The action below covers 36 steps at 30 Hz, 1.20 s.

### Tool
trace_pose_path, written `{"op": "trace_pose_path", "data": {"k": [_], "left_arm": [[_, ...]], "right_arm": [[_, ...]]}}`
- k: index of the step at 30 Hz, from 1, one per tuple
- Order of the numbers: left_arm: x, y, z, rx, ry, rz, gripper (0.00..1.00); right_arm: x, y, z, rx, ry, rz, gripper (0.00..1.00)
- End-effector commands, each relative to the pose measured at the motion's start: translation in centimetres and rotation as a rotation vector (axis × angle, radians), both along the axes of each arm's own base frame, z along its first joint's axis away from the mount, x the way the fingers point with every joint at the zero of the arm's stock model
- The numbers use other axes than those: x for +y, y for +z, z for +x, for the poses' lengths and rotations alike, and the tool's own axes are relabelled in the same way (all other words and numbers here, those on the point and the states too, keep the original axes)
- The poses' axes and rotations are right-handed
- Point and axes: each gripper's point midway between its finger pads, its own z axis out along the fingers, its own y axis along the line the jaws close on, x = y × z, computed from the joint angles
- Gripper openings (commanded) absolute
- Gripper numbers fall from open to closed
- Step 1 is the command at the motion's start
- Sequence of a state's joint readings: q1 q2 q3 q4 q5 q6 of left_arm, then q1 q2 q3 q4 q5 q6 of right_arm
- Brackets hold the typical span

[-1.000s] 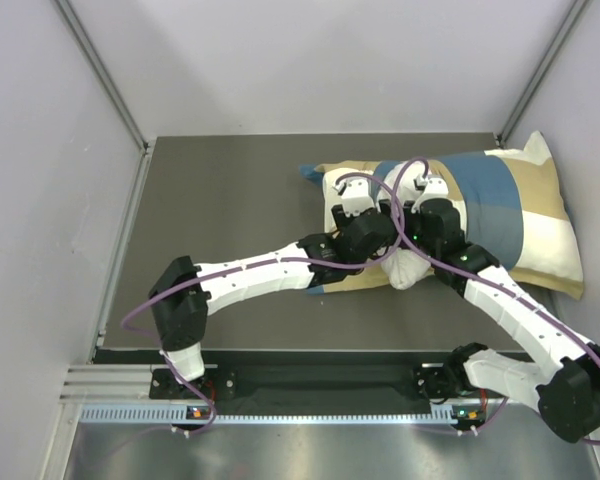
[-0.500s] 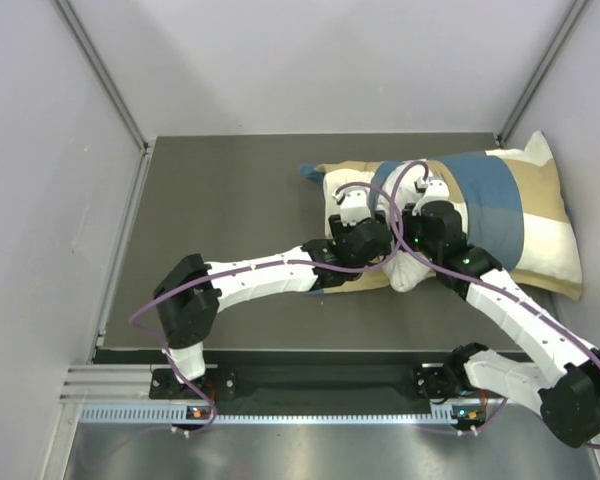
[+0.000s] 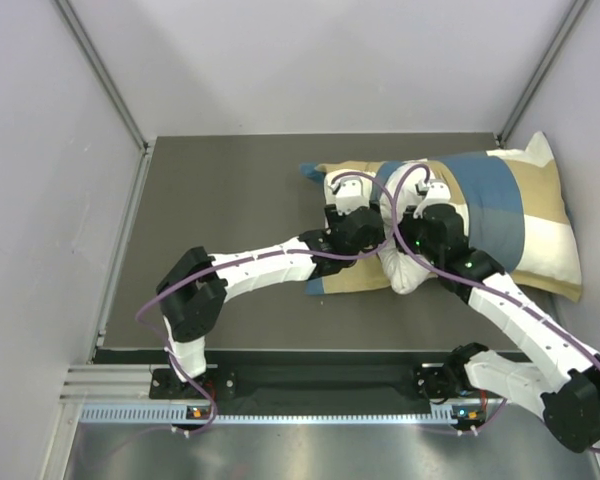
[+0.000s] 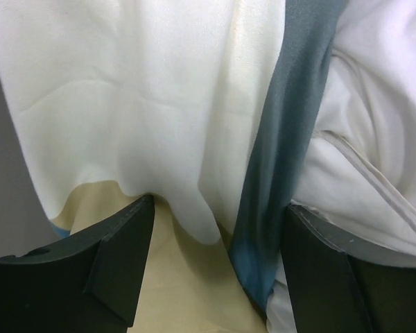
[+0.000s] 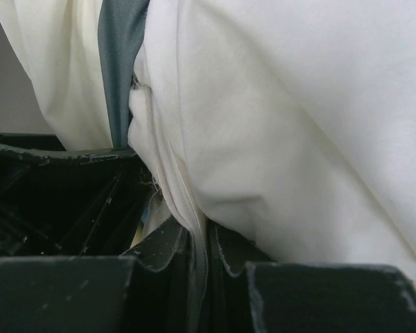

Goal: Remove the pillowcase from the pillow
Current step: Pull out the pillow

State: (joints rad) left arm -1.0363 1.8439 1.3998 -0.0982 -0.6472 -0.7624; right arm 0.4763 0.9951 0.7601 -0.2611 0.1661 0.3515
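Observation:
I will next pull the pillow's seam to the right in the top view with my right gripper, over the checked pillowcase (image 3: 500, 200), and then open the gripper.
The checked pillowcase (image 3: 500, 200) lies at the back right, its opening facing left. The white pillow (image 3: 405, 272) bulges out of that opening. My left gripper (image 3: 342, 203) is at the opening, open; in the left wrist view (image 4: 218, 232) its jaws straddle the cream flap (image 4: 159, 104) and blue edge (image 4: 284, 139) of the pillowcase, over the tan layer (image 4: 187, 291), with the pillow (image 4: 381, 139) at the right. My right gripper (image 3: 420, 208) is shut on the pillow's seam (image 5: 197, 243); the pillow (image 5: 298, 139) fills that view, with the blue edge (image 5: 118, 55) at the upper left.
The dark table mat (image 3: 220, 200) extends left of the pillow. Grey walls (image 3: 40, 200) close in left, back and right; the pillowcase's far corner touches the right wall (image 3: 590, 180). The two wrists are close together over the opening.
My left arm has pushed its gripper a little back and left toward the pillowcase's opening, its elbow swinging right. My right gripper has hardly moved and keeps its hold.

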Motion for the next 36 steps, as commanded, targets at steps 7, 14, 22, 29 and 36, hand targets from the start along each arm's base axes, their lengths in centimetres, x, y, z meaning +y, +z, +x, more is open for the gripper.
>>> {"op": "trace_pose_path", "data": {"k": [7, 14, 22, 29, 36], "left_arm": [[1.1, -1.8, 2.0, 0.017, 0.019, 0.057, 0.16], [7.4, -2.1, 2.1, 0.059, 0.154, 0.070, 0.00], [19.5, -0.9, 3.9, 0.053, 0.371, -0.018, 0.00], [26.5, -1.1, 4.7, 0.063, 0.484, -0.008, 0.00], [32.1, -0.5, 5.7, 0.058, 0.577, -0.018, 0.00]], "right_arm": [[-1.5, -0.2, -2.2, 0.028, -0.035, -0.032, 0.00], [-5.1, -0.5, -1.7, 0.026, -0.170, -0.106, 0.00], [-13.7, -1.1, -2.3, 0.035, -0.394, -0.094, 0.00], [-20.3, 0.4, -2.0, 0.022, -0.594, -0.017, 0.00], [-24.7, 2.5, -2.4, -0.017, -0.703, 0.029, 0.00]]}}
